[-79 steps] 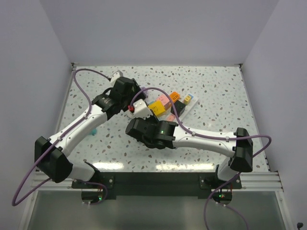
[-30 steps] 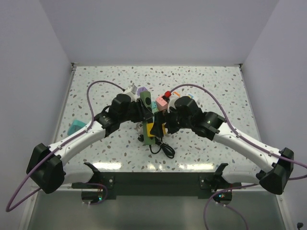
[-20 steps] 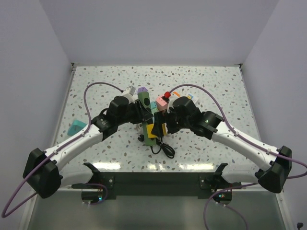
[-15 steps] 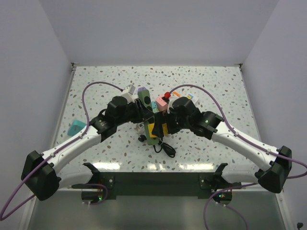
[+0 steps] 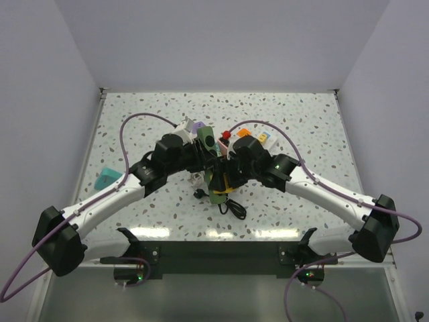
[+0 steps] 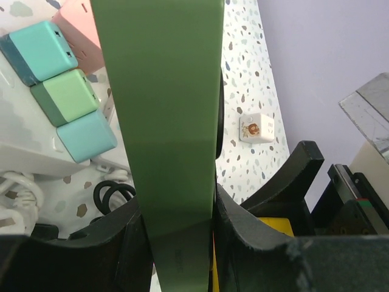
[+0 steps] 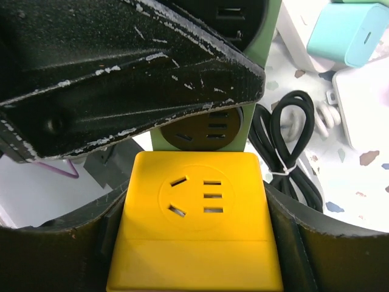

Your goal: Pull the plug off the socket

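Note:
My right gripper should next pull the plug to the clear tabletop by the white cube, above and to its left in the top view, then lower and release it.
The socket is a long green power strip (image 5: 209,144), held above the table in the middle. My left gripper (image 5: 203,163) is shut on it; in the left wrist view the strip (image 6: 161,121) fills the gap between the black fingers (image 6: 246,228). The plug, a yellow cube (image 7: 200,219) with socket holes on its face, sits on the strip's near end (image 7: 246,125). My right gripper (image 7: 197,249) is shut on the plug, one finger pressed to each side. From above, only a sliver of the yellow plug (image 5: 226,190) shows.
A coiled black cord (image 5: 232,208) hangs below the strip. Behind it lies a white tray (image 5: 267,138) with coloured adapter cubes, teal (image 6: 42,52) and green (image 6: 65,103) among them. A white cube (image 6: 254,128) and a teal block (image 5: 106,180) lie on the speckled table.
My right gripper has opened wider, taken hold of the yellow plug and shifted right. The strip's far end has swung slightly right. My left gripper has closed on the strip.

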Controlling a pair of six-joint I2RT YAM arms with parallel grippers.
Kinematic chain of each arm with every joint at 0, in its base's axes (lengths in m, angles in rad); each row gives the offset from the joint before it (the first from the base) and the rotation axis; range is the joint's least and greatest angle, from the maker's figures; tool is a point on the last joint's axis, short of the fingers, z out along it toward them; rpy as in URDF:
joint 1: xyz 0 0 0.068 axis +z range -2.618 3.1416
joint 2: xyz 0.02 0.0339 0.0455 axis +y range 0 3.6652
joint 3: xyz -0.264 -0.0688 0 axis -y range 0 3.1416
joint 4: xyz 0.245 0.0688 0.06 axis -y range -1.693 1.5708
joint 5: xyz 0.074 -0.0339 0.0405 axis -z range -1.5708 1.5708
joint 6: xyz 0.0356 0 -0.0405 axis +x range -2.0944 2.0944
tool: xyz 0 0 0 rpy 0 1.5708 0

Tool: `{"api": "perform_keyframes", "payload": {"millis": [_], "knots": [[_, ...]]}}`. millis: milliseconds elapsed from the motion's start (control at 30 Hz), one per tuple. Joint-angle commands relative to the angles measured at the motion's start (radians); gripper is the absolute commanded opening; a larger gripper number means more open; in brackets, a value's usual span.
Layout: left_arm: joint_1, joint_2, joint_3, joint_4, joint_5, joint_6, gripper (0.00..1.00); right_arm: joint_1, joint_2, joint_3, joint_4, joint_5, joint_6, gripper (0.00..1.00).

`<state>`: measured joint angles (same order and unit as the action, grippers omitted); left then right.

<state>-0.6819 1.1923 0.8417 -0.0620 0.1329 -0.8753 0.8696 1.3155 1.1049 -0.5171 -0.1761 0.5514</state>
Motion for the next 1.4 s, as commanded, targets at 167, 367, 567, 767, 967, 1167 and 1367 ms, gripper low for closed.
{"api": "perform_keyframes", "payload": {"millis": [167, 367, 567, 767, 967, 1167, 1367], "knots": [[0.091, 0.004, 0.047, -0.212, -0.159, 0.116, 0.00, -0.017, -0.165, 0.081, -0.199, 0.021, -0.093, 0.00], [0.208, -0.030, -0.004, -0.271, -0.163, 0.203, 0.00, -0.034, -0.214, 0.092, -0.311, -0.028, -0.149, 0.00], [0.208, -0.019, 0.043, -0.360, -0.170, 0.280, 0.00, -0.043, -0.171, 0.157, -0.386, -0.109, -0.223, 0.00], [0.208, -0.078, 0.105, -0.460, -0.250, 0.318, 0.00, -0.060, -0.179, 0.239, -0.461, -0.010, -0.255, 0.00], [0.208, -0.195, 0.200, -0.470, -0.179, 0.248, 0.00, -0.170, -0.056, 0.247, -0.607, 0.444, -0.190, 0.00], [0.225, -0.175, 0.382, -0.777, -0.343, 0.229, 0.00, -0.562, 0.080, 0.152, -0.545, 0.481, -0.102, 0.00], [0.355, -0.122, 0.422, -0.983, -0.591, 0.283, 0.00, -0.721, 0.243, 0.176, -0.465, 0.440, -0.064, 0.00]]}}
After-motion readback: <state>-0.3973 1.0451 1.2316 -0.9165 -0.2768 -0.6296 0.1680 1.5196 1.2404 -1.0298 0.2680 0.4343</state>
